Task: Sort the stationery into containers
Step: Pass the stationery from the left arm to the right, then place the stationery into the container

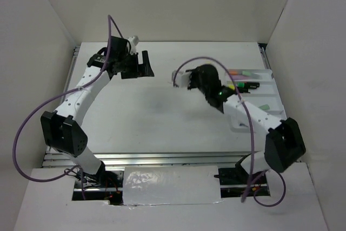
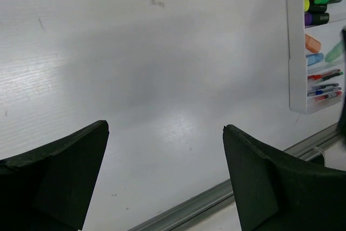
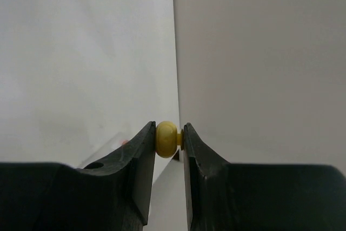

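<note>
My right gripper will next swing across and down to the tray's far section point(image 1: 245, 74), because that section is below my gripper and to its right in the top view.
My right gripper point(image 3: 169, 136) is shut on a yellow marker point(image 3: 166, 139), seen end-on between the fingertips and pointing at the wall corner. In the top view this gripper point(image 1: 181, 79) hangs above the table's middle, left of the white divided tray point(image 1: 272, 97). The tray holds stationery: black highlighters point(image 2: 319, 8) with coloured caps, pastel markers point(image 2: 312, 44) and thin pens point(image 2: 324, 85). My left gripper point(image 1: 145, 64) is raised over the far left of the table. Its jaws point(image 2: 165, 128) stand wide open with nothing between them.
White walls enclose the table on the left, back and right. A metal rail point(image 2: 216, 198) runs along the table's near edge. The tray's long side point(image 2: 294, 52) lies against the right of the table. Purple cables loop off both arms.
</note>
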You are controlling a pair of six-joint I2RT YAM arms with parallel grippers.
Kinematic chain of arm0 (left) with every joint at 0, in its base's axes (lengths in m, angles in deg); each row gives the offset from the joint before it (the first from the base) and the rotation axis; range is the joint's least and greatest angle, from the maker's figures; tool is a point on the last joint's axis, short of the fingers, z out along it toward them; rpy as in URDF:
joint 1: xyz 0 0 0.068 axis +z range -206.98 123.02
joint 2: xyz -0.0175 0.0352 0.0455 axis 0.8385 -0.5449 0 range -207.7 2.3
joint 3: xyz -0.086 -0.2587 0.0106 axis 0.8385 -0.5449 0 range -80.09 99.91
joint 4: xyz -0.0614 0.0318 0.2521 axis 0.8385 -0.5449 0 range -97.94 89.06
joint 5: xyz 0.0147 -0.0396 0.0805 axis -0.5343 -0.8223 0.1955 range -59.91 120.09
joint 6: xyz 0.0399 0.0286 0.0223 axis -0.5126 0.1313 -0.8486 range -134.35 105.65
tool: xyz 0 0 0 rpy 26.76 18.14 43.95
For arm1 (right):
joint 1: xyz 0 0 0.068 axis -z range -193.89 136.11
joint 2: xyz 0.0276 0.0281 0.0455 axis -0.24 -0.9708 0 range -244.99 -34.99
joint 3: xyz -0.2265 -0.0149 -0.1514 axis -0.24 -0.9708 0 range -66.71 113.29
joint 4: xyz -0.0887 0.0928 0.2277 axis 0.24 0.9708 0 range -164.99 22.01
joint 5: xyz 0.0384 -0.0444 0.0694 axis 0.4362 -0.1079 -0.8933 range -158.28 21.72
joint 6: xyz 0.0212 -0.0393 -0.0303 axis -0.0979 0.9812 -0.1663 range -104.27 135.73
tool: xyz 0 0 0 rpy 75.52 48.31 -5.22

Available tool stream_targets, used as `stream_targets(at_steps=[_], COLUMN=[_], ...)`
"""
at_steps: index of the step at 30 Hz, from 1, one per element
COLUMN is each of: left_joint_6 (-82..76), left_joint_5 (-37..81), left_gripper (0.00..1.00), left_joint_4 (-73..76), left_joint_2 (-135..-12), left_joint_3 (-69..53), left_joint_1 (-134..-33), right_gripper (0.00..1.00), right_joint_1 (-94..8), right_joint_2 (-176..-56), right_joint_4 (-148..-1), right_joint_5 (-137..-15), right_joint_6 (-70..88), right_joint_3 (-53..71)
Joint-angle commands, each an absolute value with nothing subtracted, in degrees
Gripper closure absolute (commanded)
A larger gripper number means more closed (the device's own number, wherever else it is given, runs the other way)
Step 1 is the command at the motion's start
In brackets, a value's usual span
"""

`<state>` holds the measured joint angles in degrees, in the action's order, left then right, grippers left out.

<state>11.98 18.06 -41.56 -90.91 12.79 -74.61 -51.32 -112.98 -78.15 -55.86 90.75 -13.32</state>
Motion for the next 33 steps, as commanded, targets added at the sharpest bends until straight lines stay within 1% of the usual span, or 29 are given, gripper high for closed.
stream_targets(at_steps=[1,2,3,5,6,8,9,10,11,12,17,20,24,27,33], left_joint_6=[7.46,6.75,6.05,5.34,5.08,4.81,4.64,4.64,4.55,4.64,4.73,4.55,4.55,4.37,4.29], left_joint_5=[10.94,10.67,10.23,9.0,8.56,7.68,7.68,7.76,7.76,7.59,5.75,5.21,5.04,5.39,5.04], left_gripper=[0.01,0.01,0.01,0.01,0.01,0.01,0.01,0.01,0.01,0.01,0.01,0.01,0.01,0.01,0.01], left_joint_4=[-34.89,-33.56,-32.59,-30.73,-30.47,-30.9,-31.08,-31.08,-30.91,-30.73,-30.29,-30.82,-31.26,-31.08,-30.99], left_joint_2=[-87.27,-86.74,-85.95,-85.86,-86.29,-87.08,-87.96,-88.31,-88.75,-88.93,-90.51,-91.65,-92.71,-92.89,-93.15], left_joint_3=[9.49,8.69,7.73,6.31,6.05,6.31,6.4,6.48,6.4,6.14,5.96,6.13,6.83,6.66,6.05], left_joint_1=[-74.21,-74.04,-74.04,-74.12,-74.04,-73.95,-74.03,-74.04,-73.95,-73.95,-73.6,-73.59,-73.59,-73.42,-73.24], right_gripper=[1.0,1.0,1.0,1.0,1.0,1.0,1.0,1.0,1.0,1.0,1.0,1.0,1.0,1.0,1.0], right_joint_1=[-38.99,-36.94,-34.74,-30.09,-28.84,-26.47,-25.94,-25.58,-24.8,-24.44,-23.03,-23.82,-24.88,-25.31,-24.79], right_joint_2=[-119.85,-121.46,-123.21,-128.49,-130.51,-136.66,-138.77,-142.79,-144.4,-147.2,-151.61,-154.25,-160.22,-162.33,-162.43], right_joint_4=[-63.67,-61.48,-57.11,-52.34,-46.23,-40.31,-34.36,-31.86,-27.31,-26.22,-26.21,-22.88,-19.89,-20.85,-27.79], right_joint_5=[-63.59,-65.02,-66.68,-70.63,-71.18,-72.14,-72.32,-72.24,-71.8,-71.62,-66.28,-63.46,-55.39,-52.65,-44.47], right_joint_6=[84.63,85.24,85.86,87.7,88.23,88.33,87.98,87.97,88.15,88.5,91.13,91.49,90.61,89.82,94.03], right_joint_3=[-0.91,1.91,7.33,12.72,18.14,23.62,29.3,31.71,35.38,36.55,37.01,39.46,41.92,43.24,39.03])
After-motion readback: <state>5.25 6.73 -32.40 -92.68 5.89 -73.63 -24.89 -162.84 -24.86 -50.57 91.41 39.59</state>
